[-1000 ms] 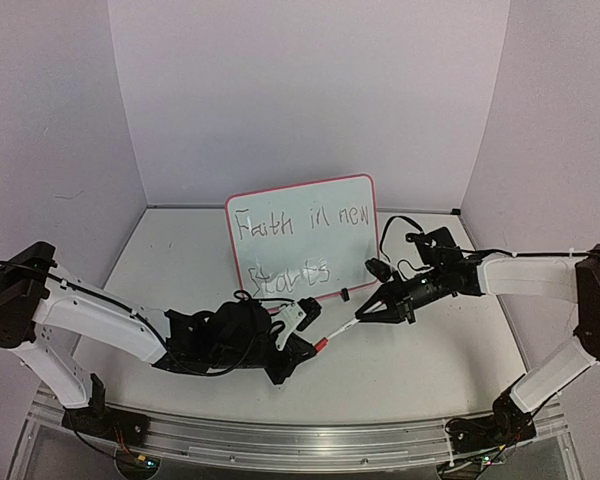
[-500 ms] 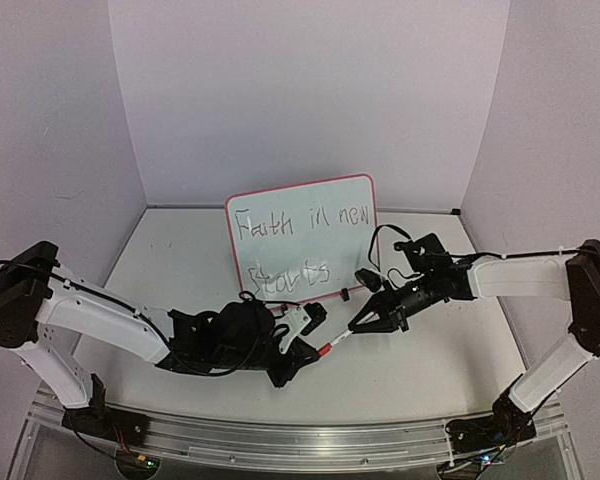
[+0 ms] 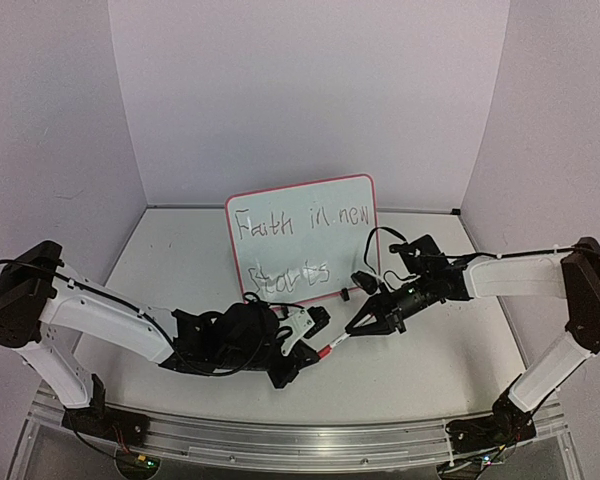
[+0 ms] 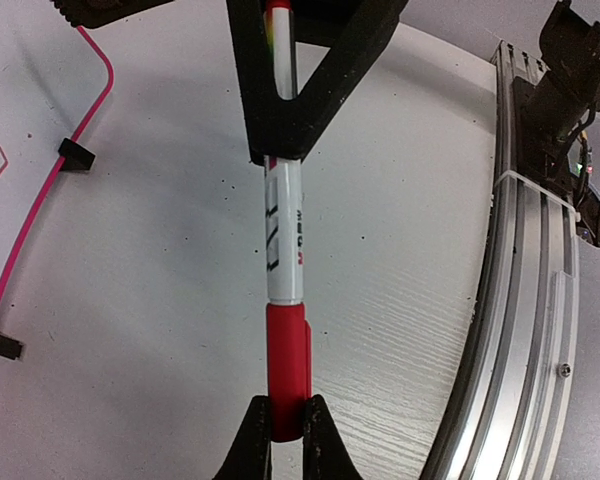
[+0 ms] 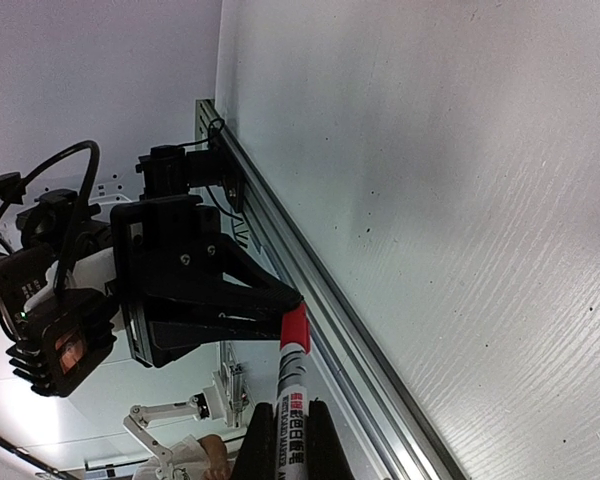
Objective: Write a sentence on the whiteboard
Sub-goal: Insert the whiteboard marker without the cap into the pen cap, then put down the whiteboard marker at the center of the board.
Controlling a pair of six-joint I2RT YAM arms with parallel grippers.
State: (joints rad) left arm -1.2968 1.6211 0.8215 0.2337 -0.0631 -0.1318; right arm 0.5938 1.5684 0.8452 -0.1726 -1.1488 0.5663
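Observation:
I will lower my right gripper to the tabletop before the whiteboard and release the marker, since the sentence is written and the cap on the marker's body [image 5: 293, 405].
The whiteboard [image 3: 354, 258] stands upright at the back middle of the table. The sentence [image 3: 302, 222] "Faith in new starts" is on it in two lines. A white marker [image 3: 340, 336] with a red cap [image 3: 326, 349] spans between my grippers, above the table in front of the board. My left gripper [image 3: 315, 354] is shut on the red cap [image 4: 288, 360], its fingertips [image 4: 315, 440] pinching the cap's end. My right gripper [image 3: 357, 323] is shut on the marker's barrel [image 5: 293, 405]. The cap [image 5: 294, 328] sits on the barrel's end. The board's pink rim [image 4: 75, 130] shows in the left wrist view.
An aluminium rail [image 3: 280, 440] runs along the table's near edge and also shows in the left wrist view [image 4: 540, 300]. Pale walls enclose the back and sides. The board's black foot [image 3: 345, 295] rests on the table just behind the marker.
My right gripper has moved left and nearer with the marker, closing in on the left gripper. The left gripper has shifted slightly and keeps hold of the cap.

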